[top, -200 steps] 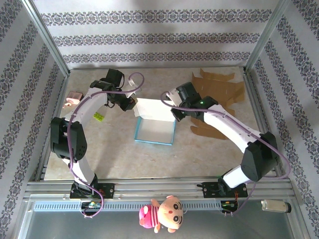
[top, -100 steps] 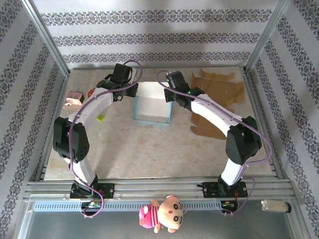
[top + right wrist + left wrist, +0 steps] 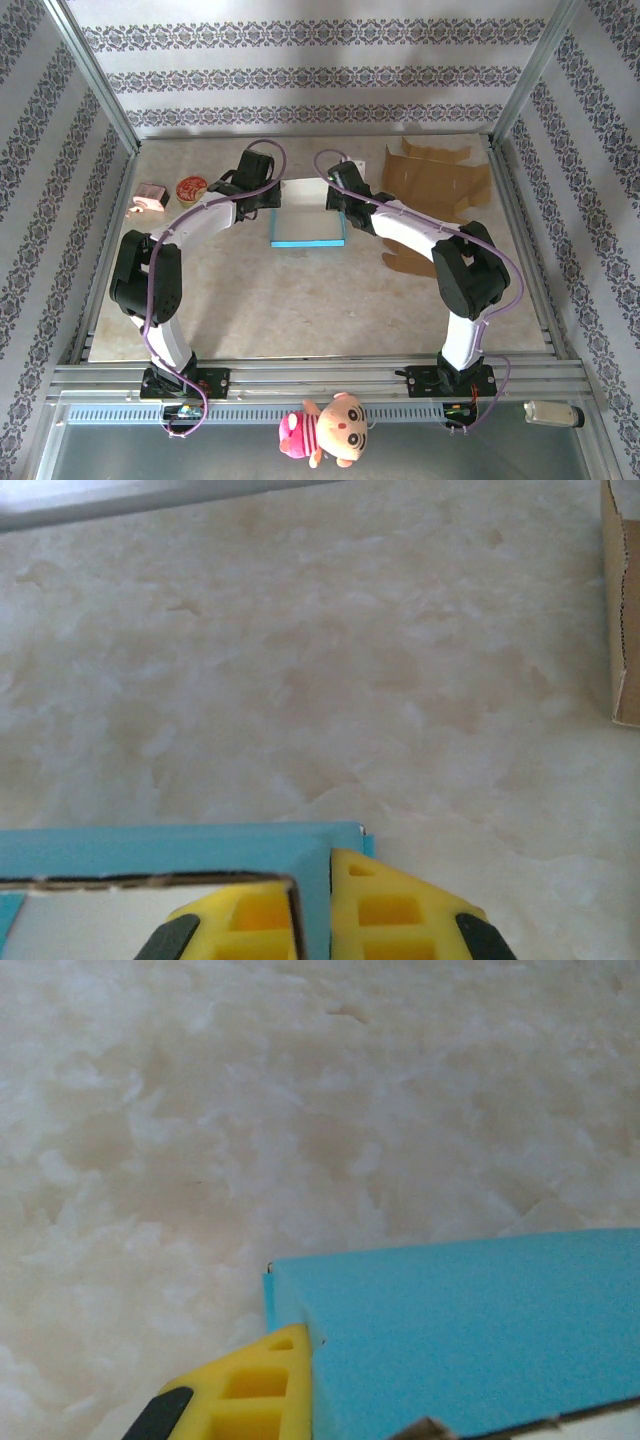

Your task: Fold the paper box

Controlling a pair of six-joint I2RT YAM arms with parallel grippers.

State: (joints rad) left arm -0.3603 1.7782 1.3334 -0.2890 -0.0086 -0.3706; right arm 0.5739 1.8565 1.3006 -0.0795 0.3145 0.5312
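Observation:
My right gripper will swing back and down toward the box's near blue edge [image 3: 308,243] next and let go of the side flap of the box's lid, because that edge is behind and below my gripper.
The paper box [image 3: 310,225], blue outside and white inside, sits at the middle of the table toward the far side. My left gripper [image 3: 272,196] is shut on the left side flap of its lid. In the left wrist view one yellow finger [image 3: 250,1390] presses against the blue side flap; the other finger is hidden behind it. My right gripper [image 3: 338,196] is shut on the right side flap of the box's lid. In the right wrist view the thin blue side flap is pinched in the gripper [image 3: 318,920], at the lid's corner.
Flat brown cardboard pieces [image 3: 440,175] lie at the back right, and one edge [image 3: 625,600] shows in the right wrist view. Another piece [image 3: 415,262] lies under the right arm. A pink object [image 3: 150,197] and a round item [image 3: 190,187] sit at the left.
Both arms have stretched toward the far wall, carrying the box away from the near side. Both grippers have stayed shut on the lid's side flaps.

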